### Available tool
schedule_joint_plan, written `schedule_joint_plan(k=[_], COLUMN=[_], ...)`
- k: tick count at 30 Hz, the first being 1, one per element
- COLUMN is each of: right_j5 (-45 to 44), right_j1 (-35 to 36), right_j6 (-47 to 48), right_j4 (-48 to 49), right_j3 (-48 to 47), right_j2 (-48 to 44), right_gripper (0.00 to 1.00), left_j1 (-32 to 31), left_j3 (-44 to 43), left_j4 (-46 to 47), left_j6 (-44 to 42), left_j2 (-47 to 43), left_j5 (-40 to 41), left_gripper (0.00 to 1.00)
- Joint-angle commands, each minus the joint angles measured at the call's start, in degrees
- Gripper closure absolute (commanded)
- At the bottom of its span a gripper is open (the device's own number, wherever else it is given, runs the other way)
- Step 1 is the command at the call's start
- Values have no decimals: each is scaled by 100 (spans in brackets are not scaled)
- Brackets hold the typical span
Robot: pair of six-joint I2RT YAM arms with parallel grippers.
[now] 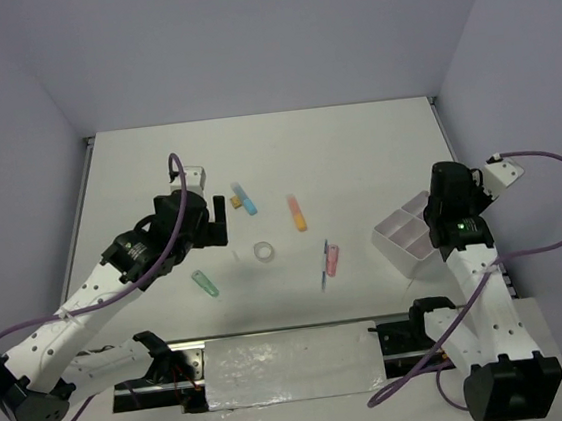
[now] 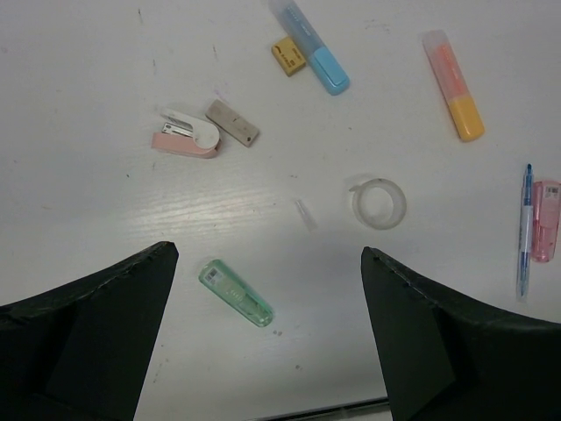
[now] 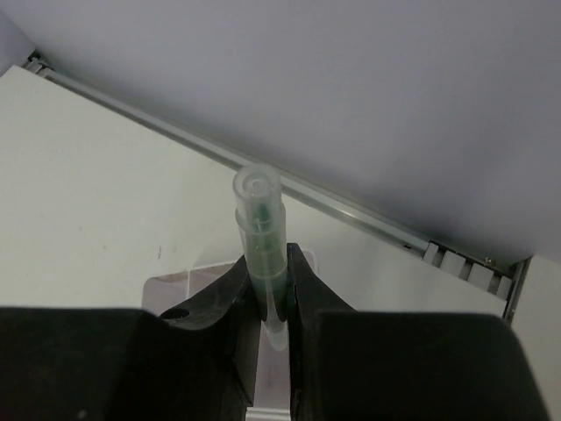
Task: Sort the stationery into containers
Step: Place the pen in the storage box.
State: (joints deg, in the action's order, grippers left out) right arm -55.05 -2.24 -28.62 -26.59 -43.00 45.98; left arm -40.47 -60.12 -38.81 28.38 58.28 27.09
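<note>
The robot should lower its right gripper slightly into the white tray's section (image 3: pixel 271 372) by the metal edge bar, then let go of the clear pen.
My right gripper (image 3: pixel 272 263) is shut on a clear pen with a green core (image 3: pixel 259 224), which stands upright between the fingers. It hangs over the white divided tray (image 1: pixel 402 250) at the right; a corner of the tray (image 3: pixel 180 288) shows under the fingers. My left gripper (image 2: pixel 270 254) is open above the table, its fingers apart with nothing between them. Below it lie a green marker (image 2: pixel 237 293), a clear tape ring (image 2: pixel 379 203), a blue marker (image 2: pixel 311 48), an orange marker (image 2: pixel 454 86) and a tan eraser (image 2: pixel 288 54).
A pink mini stapler (image 2: pixel 186 133) and a grey-tan eraser (image 2: pixel 232 122) lie left of the blue marker. A blue pen (image 2: pixel 526 230) and a pink marker (image 2: pixel 546 219) lie side by side at the right. The table's metal edge rail (image 3: pixel 351 210) runs to the right of the tray.
</note>
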Motion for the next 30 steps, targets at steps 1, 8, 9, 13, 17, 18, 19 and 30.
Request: schedule_joint_plan(k=[1,8,9,13,17,18,19,30], right_j5=[64,56,38,-6,-76,-59,-33,143], right_j1=[-171,-295,-347,-400,-418,-409,-409,-409], right_j6=[94,155,112,-20,-82,-91,-100,-346], right_j4=[743,1120,1121,1200,1200,1191,1200,1059], right_j3=[178,424,468,582,670,670,688,838], right_j2=[139,359,403,526,509,491,483,509], right_gripper=[97,93,93,92,88,85,82,54], left_j1=[21,21,21,21,13,21,21,21], left_j3=[18,18,18,35,26,26,26,18], left_j4=[207,198,207,224,216,216,224,216], left_j6=[-184,-210,-210,-219,-237,-237,-237,-272], left_j2=[43,166,157,175,192,184,184,148], left_j5=[-204,-248,-257,-275,-283,-292,-310,-336], left_gripper=[1,1,1,1,1,1,1,1])
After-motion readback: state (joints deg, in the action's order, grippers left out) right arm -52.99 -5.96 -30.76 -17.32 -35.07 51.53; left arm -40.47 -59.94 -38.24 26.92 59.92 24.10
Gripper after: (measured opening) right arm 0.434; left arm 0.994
